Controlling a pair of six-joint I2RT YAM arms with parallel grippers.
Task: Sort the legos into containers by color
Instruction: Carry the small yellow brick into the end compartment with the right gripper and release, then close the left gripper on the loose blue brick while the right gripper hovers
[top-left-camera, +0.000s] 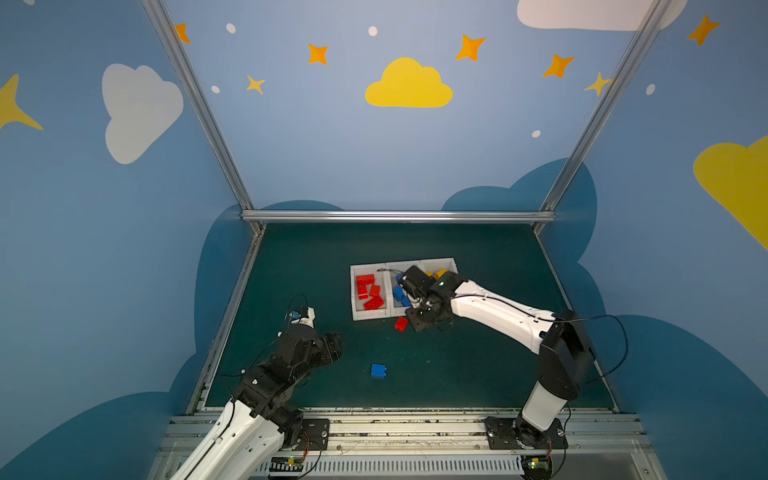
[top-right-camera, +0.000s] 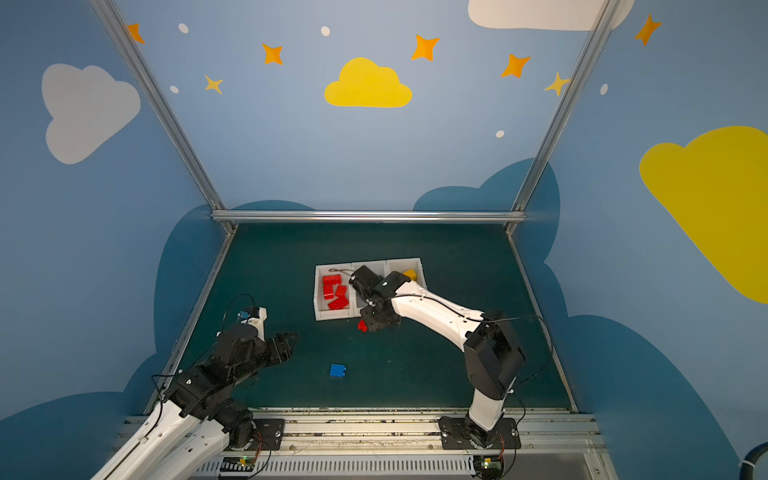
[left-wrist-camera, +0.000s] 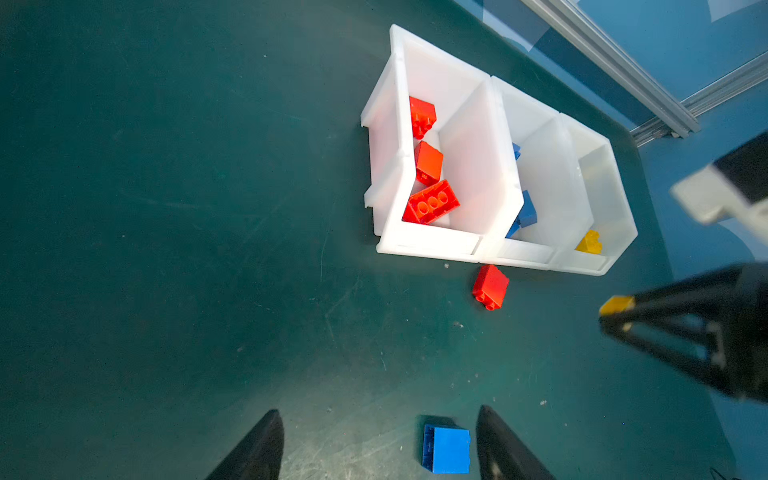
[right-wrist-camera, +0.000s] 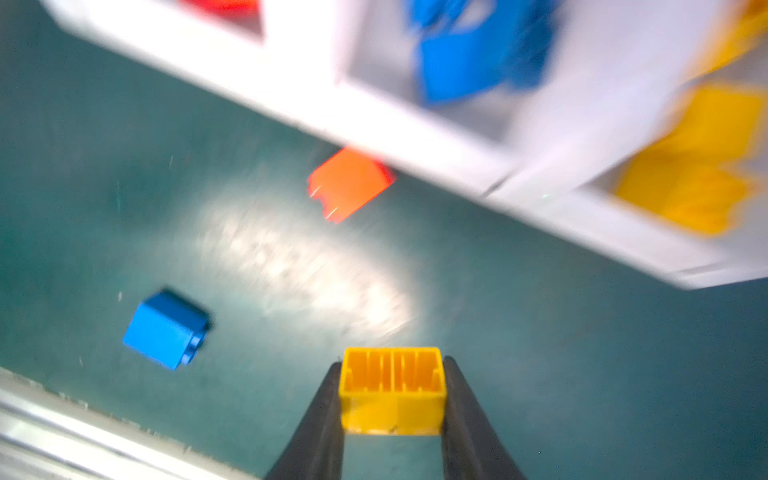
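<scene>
The right gripper carries the yellow lego outward past the containers' front side next and releases it over matching legos, since the container holding yellow legos lies outward of the gripper.
Three white containers (top-left-camera: 360, 316) stand side by side, holding red legos (top-left-camera: 368, 289), blue legos (top-left-camera: 400, 294) and yellow legos (top-left-camera: 439, 273). My right gripper (right-wrist-camera: 392, 374) is shut on a yellow lego (right-wrist-camera: 392, 390), held above the mat just in front of the containers (left-wrist-camera: 432, 249). A loose red lego (top-left-camera: 401, 323) lies on the mat against the containers' front wall. A loose blue lego (top-left-camera: 378, 370) lies nearer the front. My left gripper (left-wrist-camera: 379, 411) is open above the mat, and the blue lego (left-wrist-camera: 449, 449) sits close to one finger.
The green mat (top-left-camera: 478, 374) is bounded by aluminium rails at the back (top-left-camera: 399, 216) and front (top-left-camera: 395, 415). My right arm (top-left-camera: 498, 311) reaches over the front of the blue and yellow containers, hiding part of them.
</scene>
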